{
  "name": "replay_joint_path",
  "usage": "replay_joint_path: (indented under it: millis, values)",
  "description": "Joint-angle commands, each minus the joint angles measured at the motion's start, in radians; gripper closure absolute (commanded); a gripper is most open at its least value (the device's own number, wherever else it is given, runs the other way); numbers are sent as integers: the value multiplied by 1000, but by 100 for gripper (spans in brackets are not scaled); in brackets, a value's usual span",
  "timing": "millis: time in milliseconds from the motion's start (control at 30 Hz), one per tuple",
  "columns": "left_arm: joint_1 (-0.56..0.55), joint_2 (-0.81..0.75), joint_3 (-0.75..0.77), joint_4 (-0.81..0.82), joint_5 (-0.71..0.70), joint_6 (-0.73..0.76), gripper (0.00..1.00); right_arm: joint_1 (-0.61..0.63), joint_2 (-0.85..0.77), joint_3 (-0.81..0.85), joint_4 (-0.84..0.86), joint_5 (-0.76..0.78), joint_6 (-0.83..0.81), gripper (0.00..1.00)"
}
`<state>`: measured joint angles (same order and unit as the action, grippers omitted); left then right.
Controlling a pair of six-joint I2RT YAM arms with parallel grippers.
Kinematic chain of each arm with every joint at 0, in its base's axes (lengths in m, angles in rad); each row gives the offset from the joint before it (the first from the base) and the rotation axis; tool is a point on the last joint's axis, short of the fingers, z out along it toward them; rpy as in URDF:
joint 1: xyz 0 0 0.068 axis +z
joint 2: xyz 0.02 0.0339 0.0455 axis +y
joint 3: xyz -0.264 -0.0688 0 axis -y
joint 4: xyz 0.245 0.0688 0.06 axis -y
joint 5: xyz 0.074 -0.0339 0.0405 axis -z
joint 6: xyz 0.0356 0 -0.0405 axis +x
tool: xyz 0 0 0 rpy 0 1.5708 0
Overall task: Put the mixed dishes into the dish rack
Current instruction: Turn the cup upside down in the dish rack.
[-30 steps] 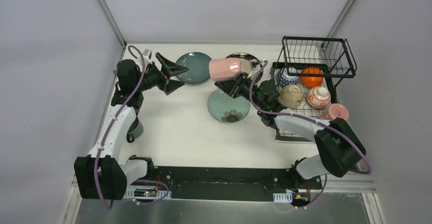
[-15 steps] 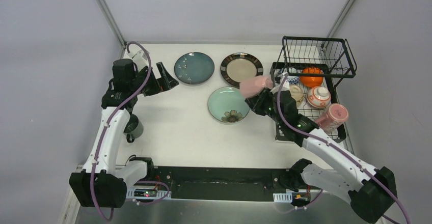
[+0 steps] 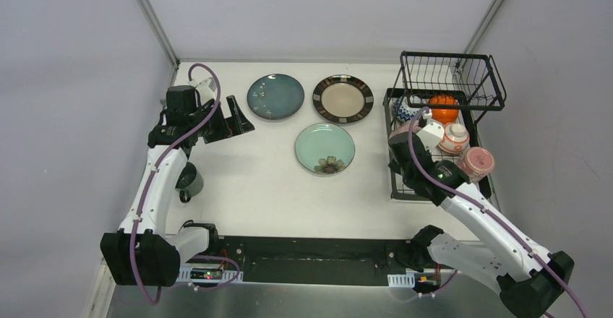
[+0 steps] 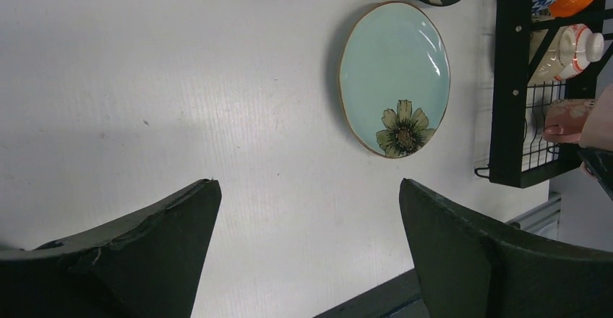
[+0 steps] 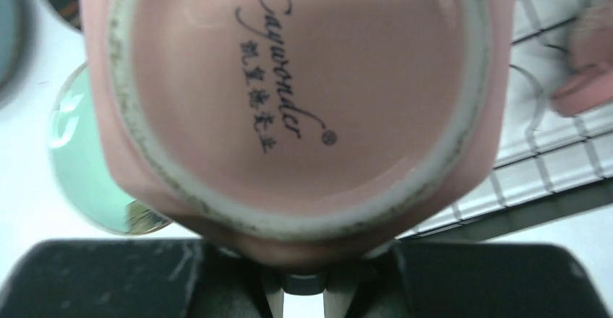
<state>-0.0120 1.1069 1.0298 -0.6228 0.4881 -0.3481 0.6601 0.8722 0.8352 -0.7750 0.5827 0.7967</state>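
I will next move my right gripper to the right in the top view and down onto the tray beside the second pink cup to release, since bare wires show there.
My right gripper [image 3: 400, 146] is shut on a pink cup [image 3: 400, 131] and holds it at the left edge of the dish rack [image 3: 394, 188]. The cup's printed base [image 5: 296, 94] fills the right wrist view, with the black fingers [image 5: 108, 274] below it. My left gripper [image 3: 235, 119] hangs open and empty over the back-left table, its fingers [image 4: 144, 246] wide apart. Three plates lie flat on the table: dark teal [image 3: 275, 96], dark-rimmed beige [image 3: 343, 99] and mint green with a flower [image 3: 324, 148]. The mint green plate [image 4: 394, 79] also shows in the left wrist view.
The rack's lower tray holds an orange bowl [image 3: 442, 108], a red-patterned bowl [image 3: 453, 139], a blue-patterned bowl [image 3: 403, 108] and a second pink cup [image 3: 477, 162]. The raised wire basket [image 3: 448, 78] stands over its far end. A dark round object [image 3: 189, 181] sits beside the left arm.
My right arm carried the pink cup from above the plates rightward to the rack's left edge. The left gripper drew back slightly and stayed open.
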Motion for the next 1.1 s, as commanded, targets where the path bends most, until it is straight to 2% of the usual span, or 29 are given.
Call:
replay_joint_path:
  millis: [0, 133, 400, 633, 1067]
  values:
    - [0, -8, 37, -6, 20, 27, 1, -17, 10, 49, -70, 256, 2, 100]
    - [-7, -10, 31, -6, 35, 27, 1, -81, 5, 12, -42, 301, -34, 100]
    - [-9, -14, 26, -4, 53, 27, 1, -290, 29, -113, 165, 142, -114, 100]
    - [-16, -19, 20, 2, 58, 31, 1, -375, 82, -216, 382, 105, -121, 100]
    - [-20, -25, 16, 1, 44, 30, 1, -501, 145, -302, 575, -7, -166, 100]
